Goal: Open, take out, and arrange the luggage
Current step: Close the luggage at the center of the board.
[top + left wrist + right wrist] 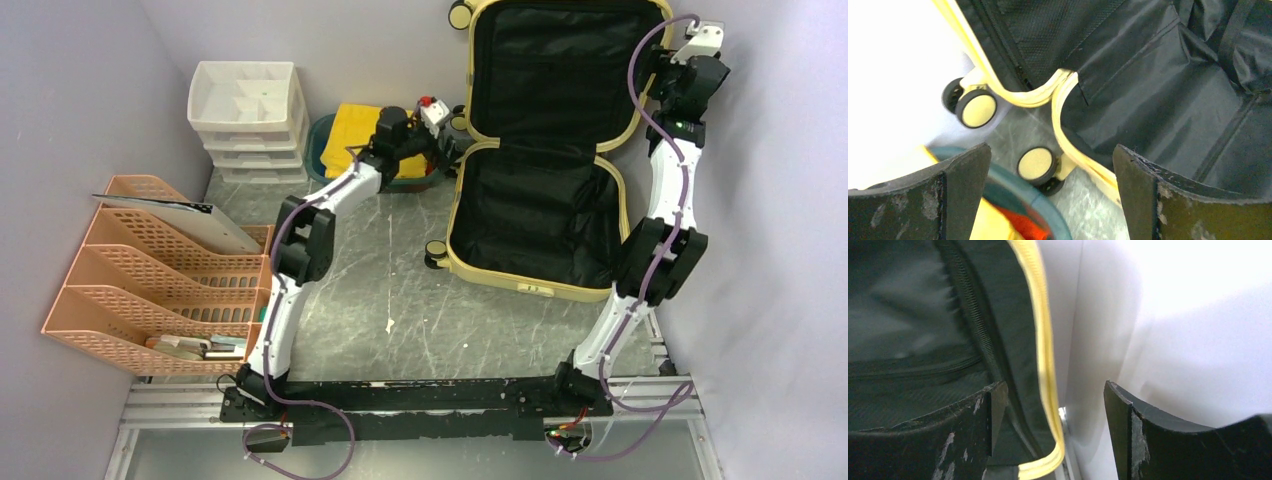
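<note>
The lid's yellow side rim lies just ahead of my right gripper, lined up between its open fingers, so the right gripper eases in and closes on it next.
The pale yellow luggage (535, 215) lies open at the back right, black lining showing. Its lid (560, 70) stands upright against the back wall. My left gripper (445, 145) hovers at the hinge corner on the luggage's left side, between it and the teal tray. In the left wrist view this gripper (1050, 195) is open and empty above two yellow wheels (1036, 163) and the luggage (1148, 75). My right gripper (660, 70) is up at the lid's right edge. It (1053, 405) is open, and the lid's yellow rim (1044, 355) runs between the fingers without touching either.
A teal tray (330, 140) holding a yellow cloth (365, 130) sits left of the luggage, its rim (1048, 210) under my left fingers. A white drawer unit (245, 120) stands at the back left, an orange file rack (160, 280) at the left. The right wall (780, 200) is close behind my right arm.
</note>
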Robot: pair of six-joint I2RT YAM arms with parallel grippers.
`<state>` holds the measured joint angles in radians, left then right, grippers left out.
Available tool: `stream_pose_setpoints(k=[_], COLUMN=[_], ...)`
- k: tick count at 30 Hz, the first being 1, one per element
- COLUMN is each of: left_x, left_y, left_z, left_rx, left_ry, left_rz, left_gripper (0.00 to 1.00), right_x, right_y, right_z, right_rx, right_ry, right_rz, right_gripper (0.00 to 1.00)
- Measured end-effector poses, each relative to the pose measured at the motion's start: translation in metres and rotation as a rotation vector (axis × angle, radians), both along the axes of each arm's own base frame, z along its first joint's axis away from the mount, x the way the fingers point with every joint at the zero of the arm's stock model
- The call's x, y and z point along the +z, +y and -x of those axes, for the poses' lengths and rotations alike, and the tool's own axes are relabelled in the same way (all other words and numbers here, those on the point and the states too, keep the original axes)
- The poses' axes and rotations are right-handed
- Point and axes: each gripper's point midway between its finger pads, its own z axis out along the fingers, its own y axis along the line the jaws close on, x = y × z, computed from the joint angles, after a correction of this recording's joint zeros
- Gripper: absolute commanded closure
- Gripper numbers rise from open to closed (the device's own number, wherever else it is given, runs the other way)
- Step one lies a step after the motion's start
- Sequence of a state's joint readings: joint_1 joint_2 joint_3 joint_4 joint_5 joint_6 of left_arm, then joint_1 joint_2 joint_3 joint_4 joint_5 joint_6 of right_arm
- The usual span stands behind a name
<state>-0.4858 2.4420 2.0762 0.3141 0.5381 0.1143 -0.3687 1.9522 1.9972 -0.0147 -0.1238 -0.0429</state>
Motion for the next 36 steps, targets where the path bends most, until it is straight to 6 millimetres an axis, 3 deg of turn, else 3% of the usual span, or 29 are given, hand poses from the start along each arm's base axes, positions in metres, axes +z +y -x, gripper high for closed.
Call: stream_pose_setpoints(k=[5,8,11,14,19,26,36], left_x=[0.035,0.044,0.036,0.015,-0.013,-0.013,-0.007], left_y=[0.036,0.053,0.064,0.073,0.083,0.087,0.091], left_z=[0.019,0.034,0.049,0.064,0.079,0.081,0.08], left_rx=[0.012,0.004,-0.008,-0.016,-0.025,-0.021,-0.012], left_ry=[0.024,0.064,0.127,0.2,0.294,0.306,0.301], left_rz=[-0.114,-0.154,-0.19,-0.24,-0.298,-0.305,-0.298], left_gripper=[0.04,0.04,0.04,0.04,0.04,0.04,0.04], right_x=[-0.014,-0.023,-0.03,-0.039,-0.057,-0.028,-0.035], right_y=[-0.02,-0.023,-0.022,-0.019,-0.013,-0.011,-0.01], right_z=[-0.024,-0.034,-0.042,-0.042,-0.042,-0.053,-0.052], right_rx=[0.024,0.058,0.093,0.109,0.12,0.123,0.14], right_ry=[-0.003,-0.003,0.0,-0.001,0.015,-0.05,-0.044], right_rz=[-0.008,-0.016,-0.035,-0.062,-0.095,-0.095,-0.079], right_gripper=[0.28,0.3,0.3,0.31,0.63,1.0,1.0])
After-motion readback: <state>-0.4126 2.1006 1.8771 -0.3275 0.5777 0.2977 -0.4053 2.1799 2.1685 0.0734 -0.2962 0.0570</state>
